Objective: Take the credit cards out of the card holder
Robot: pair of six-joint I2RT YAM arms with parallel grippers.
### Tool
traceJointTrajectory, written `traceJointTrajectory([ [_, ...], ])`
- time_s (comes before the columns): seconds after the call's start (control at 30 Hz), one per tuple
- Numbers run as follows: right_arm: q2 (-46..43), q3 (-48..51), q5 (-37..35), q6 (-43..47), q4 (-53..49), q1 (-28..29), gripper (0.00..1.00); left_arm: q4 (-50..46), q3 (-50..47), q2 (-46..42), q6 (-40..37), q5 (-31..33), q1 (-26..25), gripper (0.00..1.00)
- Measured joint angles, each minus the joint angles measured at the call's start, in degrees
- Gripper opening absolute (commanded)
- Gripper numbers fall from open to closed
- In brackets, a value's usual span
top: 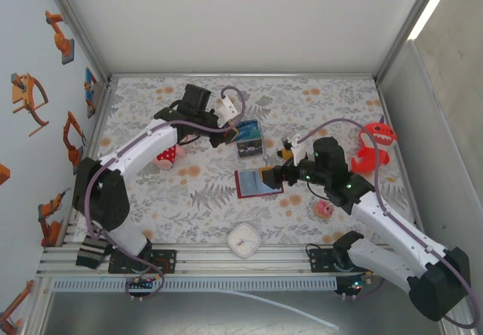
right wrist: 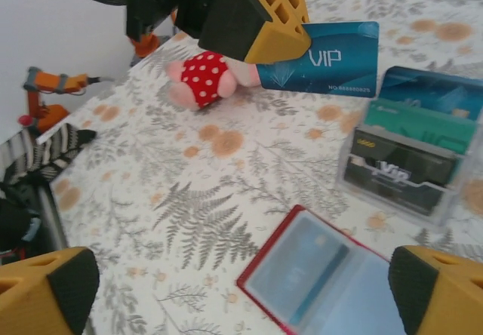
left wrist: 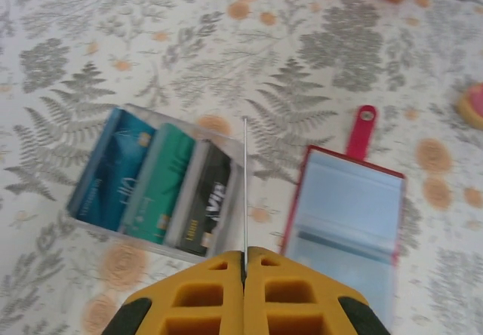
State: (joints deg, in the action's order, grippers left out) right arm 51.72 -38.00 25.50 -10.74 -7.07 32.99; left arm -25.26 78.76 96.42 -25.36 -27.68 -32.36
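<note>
A blue card already stands in the clear box's far end, so my left gripper needs to move outward over that far end and down to release the VIP card.
The card holder lies open on the table, red-edged with blue-grey pockets, its snap tab pointing right. No card shows through either pocket. My left gripper is shut on a blue VIP credit card, held in the air beside the clear box; in the left wrist view the card shows edge-on. My right gripper hangs just above the card holder, open wide with nothing between its fingers.
The clear box holds three upright cards, blue, green and black. A pink polka-dot toy lies left of it. A white square clock sits near the front edge, a small pink toy and a red monster toy to the right.
</note>
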Motion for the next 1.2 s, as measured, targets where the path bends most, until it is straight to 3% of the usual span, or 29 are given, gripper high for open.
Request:
traceJointTrajectory([
  [0.27,-3.34,0.00,-12.11,-1.97,-1.46,0.00,0.99,4.35,7.37,11.61,-3.48,0.81,2.69,0.01],
  [0.43,-3.17,-0.13,-16.04,-3.19,-3.13,0.00,0.99,5.49,10.99,16.81,-5.22,0.66,2.80,0.02],
  [1.2,-3.69,-0.33,-20.90,-4.92,-4.00,0.00,0.99,1.79,20.26,26.08,-13.05,-3.23,2.82,0.02],
])
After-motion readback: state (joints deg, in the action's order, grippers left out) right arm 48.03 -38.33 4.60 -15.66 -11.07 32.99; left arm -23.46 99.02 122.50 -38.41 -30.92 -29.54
